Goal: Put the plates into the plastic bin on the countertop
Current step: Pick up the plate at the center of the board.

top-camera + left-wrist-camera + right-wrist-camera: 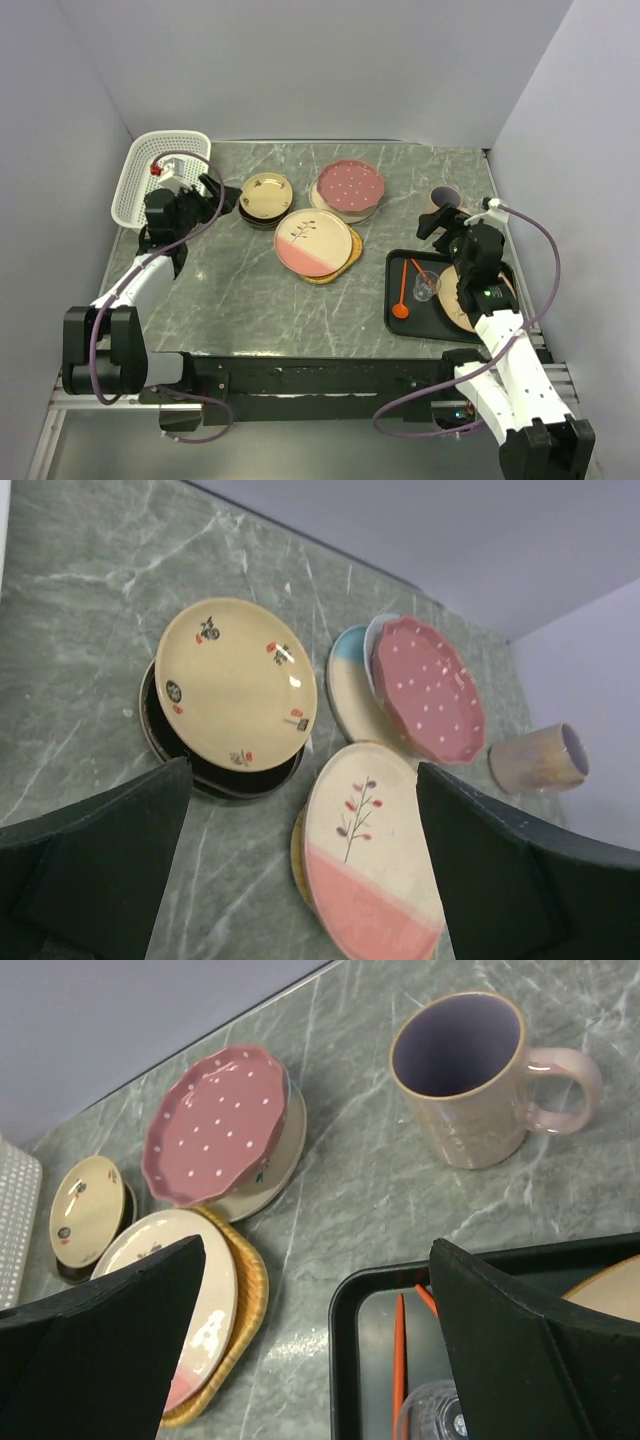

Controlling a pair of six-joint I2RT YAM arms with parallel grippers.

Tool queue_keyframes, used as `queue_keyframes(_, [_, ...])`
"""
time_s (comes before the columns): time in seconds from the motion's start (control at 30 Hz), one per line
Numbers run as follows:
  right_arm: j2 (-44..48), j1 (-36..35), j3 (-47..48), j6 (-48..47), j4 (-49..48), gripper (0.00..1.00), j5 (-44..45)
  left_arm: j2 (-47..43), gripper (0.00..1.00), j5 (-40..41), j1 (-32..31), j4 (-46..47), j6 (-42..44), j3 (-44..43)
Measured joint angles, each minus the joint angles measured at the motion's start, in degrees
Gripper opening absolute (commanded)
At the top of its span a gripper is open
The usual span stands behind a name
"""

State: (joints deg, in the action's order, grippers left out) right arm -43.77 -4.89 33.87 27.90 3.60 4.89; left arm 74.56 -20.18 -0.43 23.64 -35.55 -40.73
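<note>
My left gripper moves down, back and across next and closes on the sprig plate's uncovered near rim. That rim is below and to the gripper's right in the top view.
The white plastic bin (160, 175) stands at the far left corner of the countertop (250, 300) and looks empty. My left gripper (207, 190) is open and empty between the bin and a small tan plate (267, 195) (235, 685) that lies on a dark brown plate (165, 745). A pink polka-dot plate (350, 185) (430, 690) lies on a blue-and-cream plate (345, 680). A pink-and-cream sprig plate (313, 241) (370, 850) lies on an orange-brown squarish plate (250, 1300). My right gripper (440, 222) is open and empty, above the tray's far edge.
A pink mug (445, 197) (465, 1075) stands at the far right. A flat black tray (395, 300) at the right holds an orange spoon (402, 290), a clear cup (426, 285) and a tan disc (455, 305) under my right arm.
</note>
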Motion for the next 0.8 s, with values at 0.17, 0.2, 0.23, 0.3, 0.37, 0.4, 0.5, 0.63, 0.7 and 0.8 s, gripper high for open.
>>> queue_keyframes(0.17, [1.1, 0.0, 1.1, -0.8, 1.7, 1.0, -4.4, -3.2, 0.99, 2.4, 0.1, 4.3, -3.0, 2.5])
queue_keyframes(0.2, [0.7, 0.0, 1.9, -0.8, 2.3, 1.0, -5.4, -4.4, 0.99, 2.6, 0.1, 5.3, -3.1, 3.7])
queue_keyframes(0.23, [0.3, 0.0, 3.0, -0.7, 3.0, 1.0, -6.5, -5.6, 0.99, 2.5, 0.1, 5.9, -3.1, 4.6])
queue_keyframes(0.3, [-0.3, 0.0, 4.2, -0.7, 3.5, 1.0, -7.9, -6.1, 0.99, 1.9, 0.1, 6.4, -3.1, 4.7])
queue_keyframes(0.37, [-0.4, 0.0, 4.7, -0.8, 3.5, 1.0, -9.7, -4.7, 0.99, -0.2, 0.1, 6.5, -3.1, 3.7])
queue_keyframes(0.4, [-0.6, 0.0, 4.7, -0.9, 3.5, 1.0, -10.7, -3.2, 0.99, -2.1, 0.1, 6.3, -3.1, 2.6])
queue_keyframes(0.5, [-2.2, -0.4, 4.7, -1.5, 3.5, 1.0, -12.9, 2.7, 0.99, -7.9, 0.1, 7.1, -4.2, 0.6])
queue_keyframes(0.63, [-6.6, -1.2, 4.7, -1.9, 3.5, 1.0, -15.1, 9.8, 0.99, -14.6, -0.3, 8.1, -6.7, 1.6])
queue_keyframes(0.7, [-8.5, -2.3, 4.7, -2.0, 3.6, 1.0, -15.5, 12.3, 0.98, -15.8, -1.5, 6.7, -7.1, 1.7])
queue_keyframes(0.8, [-10.9, -5.6, 4.6, -2.3, 3.2, 1.0, -15.4, 14.4, 0.93, -16.0, -4.8, 1.5, -6.1, 0.9])
